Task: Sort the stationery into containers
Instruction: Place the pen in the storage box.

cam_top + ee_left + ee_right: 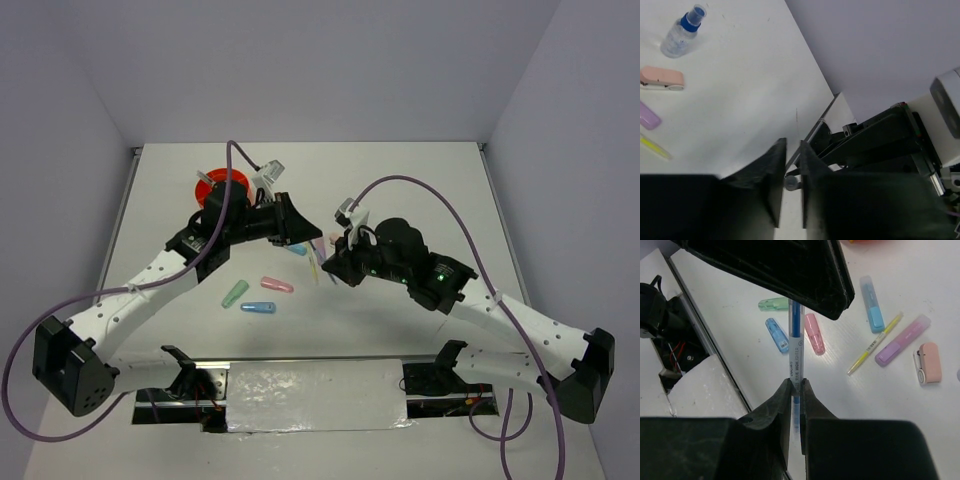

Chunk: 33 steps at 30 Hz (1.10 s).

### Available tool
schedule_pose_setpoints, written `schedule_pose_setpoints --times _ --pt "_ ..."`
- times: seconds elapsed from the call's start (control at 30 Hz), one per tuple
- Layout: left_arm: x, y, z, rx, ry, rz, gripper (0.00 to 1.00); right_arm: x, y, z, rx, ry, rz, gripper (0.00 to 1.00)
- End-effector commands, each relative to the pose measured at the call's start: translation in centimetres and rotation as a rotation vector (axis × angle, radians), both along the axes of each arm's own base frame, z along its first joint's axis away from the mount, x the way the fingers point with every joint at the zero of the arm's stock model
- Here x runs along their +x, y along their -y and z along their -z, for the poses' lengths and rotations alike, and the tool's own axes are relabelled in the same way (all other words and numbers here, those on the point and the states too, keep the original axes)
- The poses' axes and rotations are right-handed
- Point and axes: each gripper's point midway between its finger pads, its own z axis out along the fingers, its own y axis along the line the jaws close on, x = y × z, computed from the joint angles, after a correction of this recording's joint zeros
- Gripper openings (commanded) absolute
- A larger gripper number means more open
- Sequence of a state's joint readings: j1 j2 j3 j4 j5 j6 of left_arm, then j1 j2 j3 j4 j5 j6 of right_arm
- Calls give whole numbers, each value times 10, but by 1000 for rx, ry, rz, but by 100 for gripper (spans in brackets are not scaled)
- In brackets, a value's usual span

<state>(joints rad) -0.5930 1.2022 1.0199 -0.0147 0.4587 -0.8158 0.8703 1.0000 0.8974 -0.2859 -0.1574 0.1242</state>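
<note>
The orange organizer (pixel 215 187) is outward, to the left in the top view, so my left gripper should next bring the pen over its open top and release it.
My right gripper (pixel 796 382) is shut on a blue-and-white highlighter pen (pixel 795 347) and holds it above the table. The pen's far end goes between the black fingers (pixel 805 275) of my left gripper (pixel 793 145). Its round end (pixel 790 182) sits in their narrow gap. Both grippers meet over mid-table, left (pixel 300 238) and right (pixel 330 262). The orange organizer (pixel 215 187) stands at the back left, behind the left arm. Green (pixel 772 304), blue (pixel 776 334) and pink (pixel 814 333) marker pieces lie on the table below.
A light blue highlighter (pixel 872 311), a thin yellow pen (pixel 874 344), a purple marker (pixel 902 339) and a pink stapler (pixel 929 363) lie to the right. A clear blue-capped bottle (pixel 682 31) lies farther off. The table's near edge has a gap with wiring (pixel 675 347).
</note>
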Motion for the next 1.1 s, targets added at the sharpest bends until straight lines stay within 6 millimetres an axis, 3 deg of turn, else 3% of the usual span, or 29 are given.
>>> schedule_pose_setpoints --times 0.0,0.07,0.1,0.13,0.17,0.3,0.33,0.37,0.4,0.43,0.47,0.53,0.57,0.67,0.73,0.83,1.07 --pt "-1 10 -11 -31 39 47 21 1 -3 -25 47 75 -8 0" --pt "-1 11 -10 -19 42 53 10 4 -2 -26 51 86 7 3" --pt "0 10 -10 -10 50 47 2 5 0 -27 54 89 18 33" --pt "4 8 -18 5 97 39 0 10 3 -28 56 91 57 58" --pt "11 0 -9 67 75 -15 0 11 7 -29 61 93 80 97" --pt "65 -46 0 328 143 -337 0 21 25 -31 63 105 199 100" --pt "79 -59 -8 364 162 -432 0 29 34 -30 47 107 269 100" --pt "98 -88 -5 456 174 -601 0 31 36 -32 43 103 296 100" --pt "111 -101 0 529 178 -679 0 33 41 -29 28 92 322 100" --pt "126 -120 -15 551 200 -777 0 35 44 -28 18 90 342 100" --pt "139 -142 -19 601 210 -883 0 34 45 -30 19 89 346 100" --pt "163 -163 -32 616 225 -966 0 31 47 -25 8 79 340 100" --pt "175 -187 -36 624 217 -1037 0 28 47 -26 20 77 327 100" --pt "202 -231 -51 635 250 -1176 0 18 40 -17 41 47 276 100" --pt "215 -252 -61 622 280 -1253 0 16 40 -8 27 27 273 100" --pt "230 -271 -59 661 306 -1302 0 15 41 1 15 15 278 100" --pt "246 -291 -27 705 265 -1286 4 16 40 3 4 24 271 100"
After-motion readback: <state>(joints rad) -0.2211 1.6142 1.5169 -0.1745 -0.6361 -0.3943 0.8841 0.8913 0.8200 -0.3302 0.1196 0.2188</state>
